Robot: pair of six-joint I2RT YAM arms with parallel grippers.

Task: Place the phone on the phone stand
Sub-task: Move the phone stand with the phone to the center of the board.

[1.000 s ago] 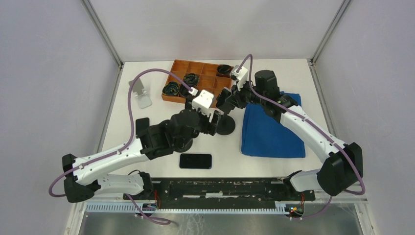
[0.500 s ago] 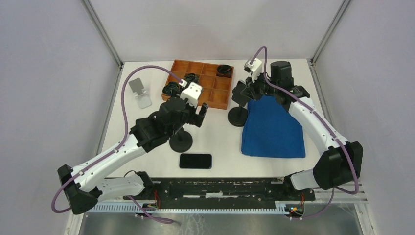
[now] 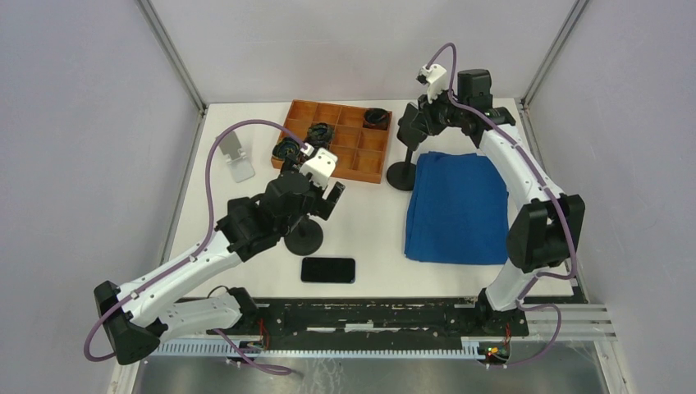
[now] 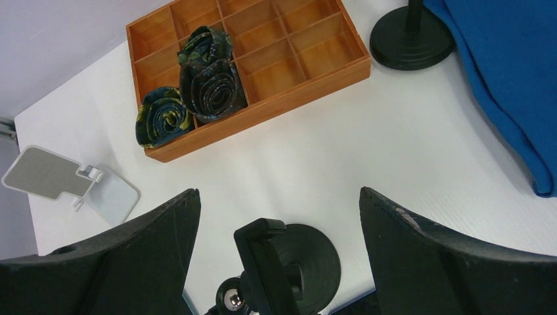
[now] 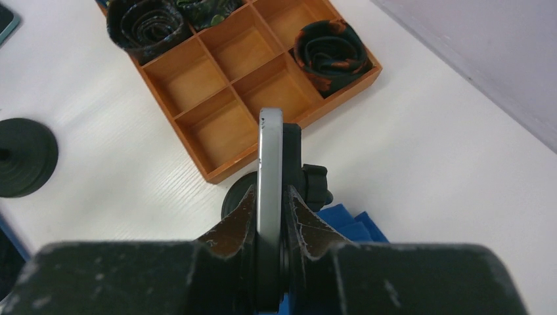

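The second stand's base touches the blue cloth, so my right gripper should next move the stand outward past the cloth's far edge, onto bare table [image 3: 432, 138] [image 5: 393, 189] beside the tray.
The black phone [image 3: 328, 269] lies flat on the table near the front edge. One black round-based phone stand [image 3: 304, 238] stands just behind it, and in the left wrist view this stand [image 4: 282, 269] is below my open, empty left gripper [image 4: 277, 192]. From above, the left gripper [image 3: 332, 197] hovers over that stand. My right gripper [image 3: 408, 131] is shut on the head of a second black stand [image 3: 402, 175] at the back right. In the right wrist view the gripper [image 5: 270, 197] pinches the stand's thin grey holder plate [image 5: 270, 151].
An orange compartment tray [image 3: 361, 160] with rolled ties sits at the back centre. A silver folding stand [image 3: 234, 156] is at the back left. A blue cloth [image 3: 455, 209] covers the right side, touching the second stand's base.
My right gripper has carried the second stand from the table's centre to the back right, beside the tray. My left gripper has drawn back left over the first stand.
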